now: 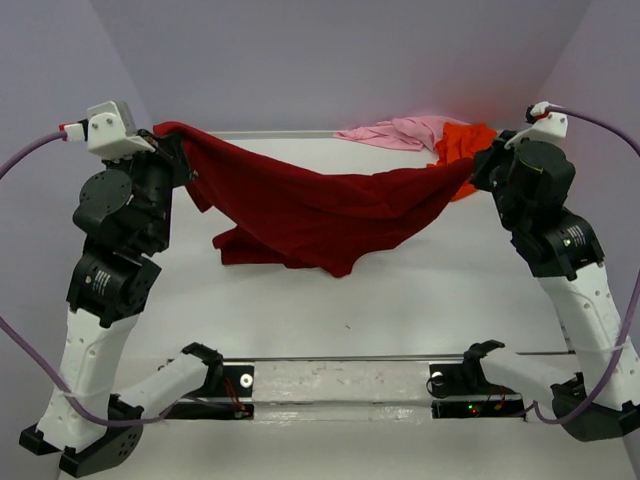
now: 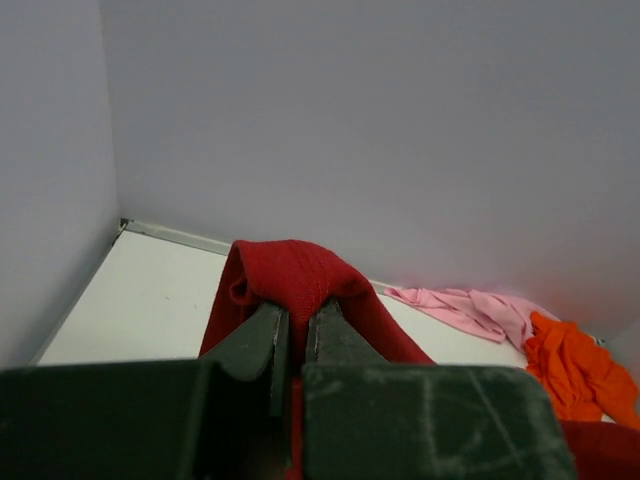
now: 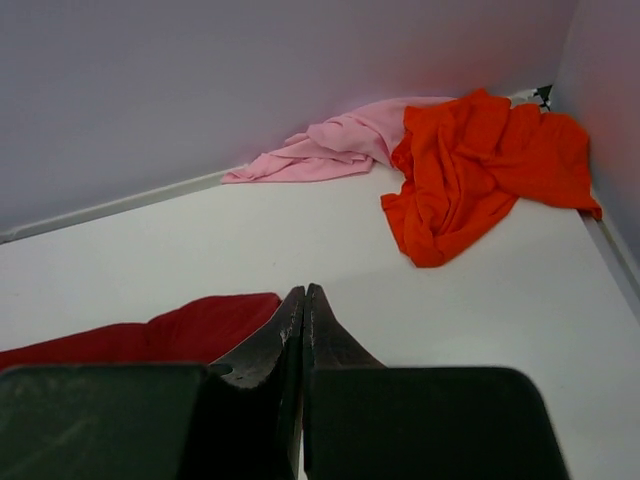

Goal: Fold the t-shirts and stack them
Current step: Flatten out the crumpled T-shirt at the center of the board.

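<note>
The bare tabletop by the back wall [image 1: 262,145] [image 2: 195,268] is a clear strip, so my left gripper should next go up, then move down and outward to that strip and let go of the cloth.
The dark red t-shirt [image 1: 310,205] hangs stretched between both arms above the white table [image 1: 420,290], its middle sagging. My left gripper [image 1: 185,150] is shut on one bunched end of the dark red t-shirt [image 2: 290,270], with cloth pinched between the fingers [image 2: 262,335]. At the other end my right gripper [image 1: 478,165] is shut, its jaws pressed together, and the red cloth [image 3: 190,330] runs off to its left. The orange t-shirt [image 1: 462,140] and the pink t-shirt [image 1: 400,132] lie crumpled in the back right corner.
Grey walls close in the table at the back and on both sides. The orange heap [image 3: 480,170] partly overlaps the pink one [image 3: 340,145] just beyond my right gripper [image 3: 303,290]. A metal rail [image 1: 340,380] with both arm bases runs along the near edge.
</note>
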Available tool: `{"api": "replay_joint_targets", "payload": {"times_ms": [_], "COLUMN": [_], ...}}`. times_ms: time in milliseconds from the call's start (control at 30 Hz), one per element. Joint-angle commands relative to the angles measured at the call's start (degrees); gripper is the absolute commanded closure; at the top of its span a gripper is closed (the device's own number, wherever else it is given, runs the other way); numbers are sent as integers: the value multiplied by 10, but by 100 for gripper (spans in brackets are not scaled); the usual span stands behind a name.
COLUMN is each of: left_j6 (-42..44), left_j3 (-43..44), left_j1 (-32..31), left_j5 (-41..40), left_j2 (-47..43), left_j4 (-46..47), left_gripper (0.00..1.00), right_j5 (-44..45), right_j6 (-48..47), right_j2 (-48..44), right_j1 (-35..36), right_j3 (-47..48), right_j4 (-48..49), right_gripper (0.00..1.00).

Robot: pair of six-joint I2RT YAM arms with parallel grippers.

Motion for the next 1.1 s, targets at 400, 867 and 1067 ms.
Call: {"api": "replay_joint_targets", "payload": {"times_ms": [400,867,1067], "left_j6": [-23,-46,-79], "left_j3": [111,17,-108], "left_j1": [1,55,97], "left_j5": [80,39,31], "left_j2": [-27,183,253], "left_j4": [-12,92,202], "left_gripper": [100,100,98], "right_j5": [45,154,169], "right_j6": [-74,-133,-121], "right_j2": [23,322,478], "right_j1": [4,-23,-58], "right_j3": [278,303,324], "right_j4": [-132,-8,9], "right_gripper": [100,100,100]}}
